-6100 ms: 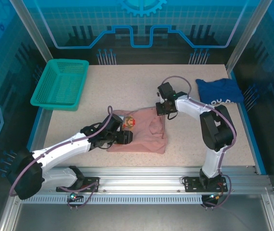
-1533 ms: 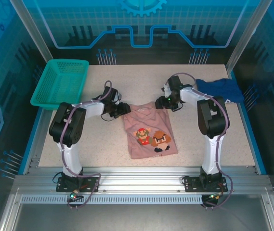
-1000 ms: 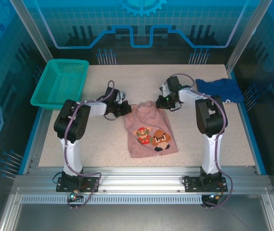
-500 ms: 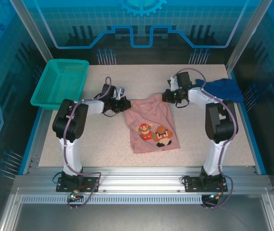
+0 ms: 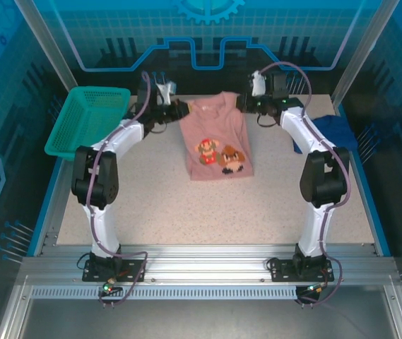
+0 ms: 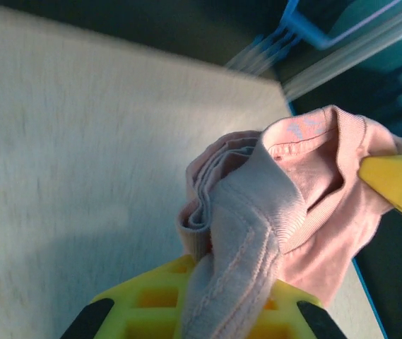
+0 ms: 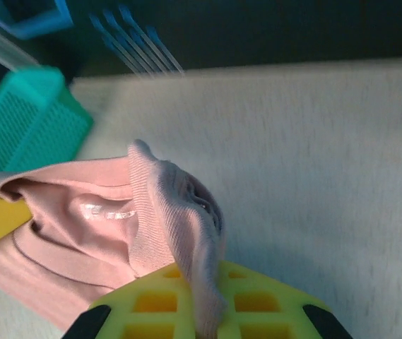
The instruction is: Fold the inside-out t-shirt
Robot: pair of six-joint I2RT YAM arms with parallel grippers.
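I will pull my left gripper back and down to the tabletop [image 5: 177, 169] beside the shirt's hem and let go of the shirt's corner, because the table is bare and open nearer my base.
The dusty pink t-shirt [image 5: 218, 134] is stretched flat between both grippers near the table's far edge, its collar end far and its hem near. A multicoloured print patch [image 5: 220, 155] shows on it. My left gripper [image 5: 177, 113] is shut on the shirt's far left corner. In the left wrist view the bunched pink cloth [image 6: 257, 205] runs down between the yellow fingers [image 6: 144, 304]. My right gripper [image 5: 246, 104] is shut on the far right corner. In the right wrist view the ribbed cloth edge [image 7: 179, 219] is pinched between its yellow fingers [image 7: 257, 300].
A teal mesh basket [image 5: 87, 123] stands at the back left; it is also in the right wrist view [image 7: 24, 116]. A dark blue shirt [image 5: 328, 131] lies at the right edge behind the right arm. Bare table [image 5: 208, 212] stretches in front of the shirt.
Both grippers have carried the shirt's top edge away from the arm bases to the table's far edge. The shirt has gone with them and now lies more spread out.
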